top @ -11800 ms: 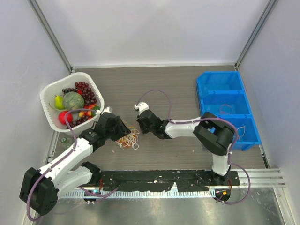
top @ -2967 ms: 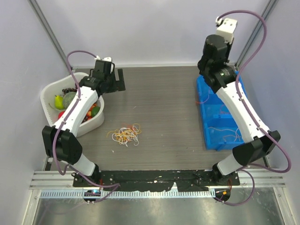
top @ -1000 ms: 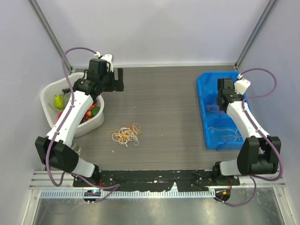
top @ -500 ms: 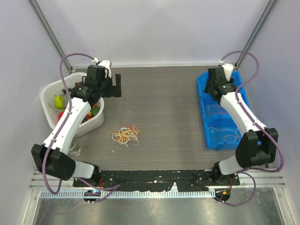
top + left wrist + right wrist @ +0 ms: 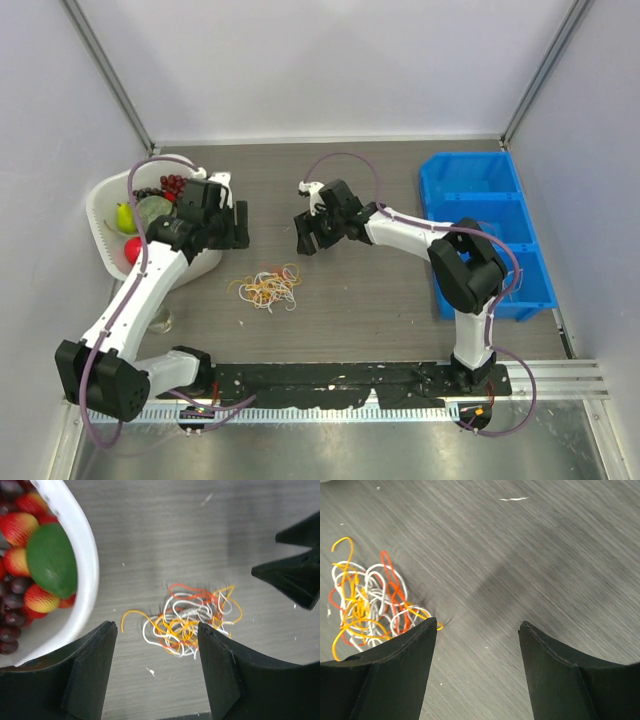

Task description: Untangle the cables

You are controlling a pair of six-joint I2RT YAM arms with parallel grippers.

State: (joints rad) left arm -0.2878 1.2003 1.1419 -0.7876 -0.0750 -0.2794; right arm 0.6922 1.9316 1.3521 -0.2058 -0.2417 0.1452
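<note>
I will move my right gripper down and back onto that jutting bend (image 5: 438, 625) next, because the yellow cable sticks out from the heap's edge.
The cables (image 5: 268, 289) lie in one tangled heap of thin orange, yellow, red and white cords on the dark table. In the left wrist view the cables (image 5: 189, 620) sit just beyond my left gripper (image 5: 157, 627), whose fingers stand apart with nothing between them. My left gripper (image 5: 238, 225) hovers up and left of the heap. My right gripper (image 5: 308, 235) hovers up and right of it, open and empty. In the right wrist view the cables (image 5: 367, 605) lie left of the right gripper (image 5: 478, 625), partly behind its left finger.
A white basket (image 5: 112, 205) of fruit stands at the left, its rim (image 5: 85, 545) close to my left gripper. A blue bin (image 5: 480, 215) with compartments holds a few loose cords at the right. The right gripper's fingertips (image 5: 295, 575) show in the left wrist view.
The right arm swung from the table's outer side toward the middle. The right gripper left the blue bin and now hovers near the heap. The left gripper moved frontward beside the basket, toward the heap.
</note>
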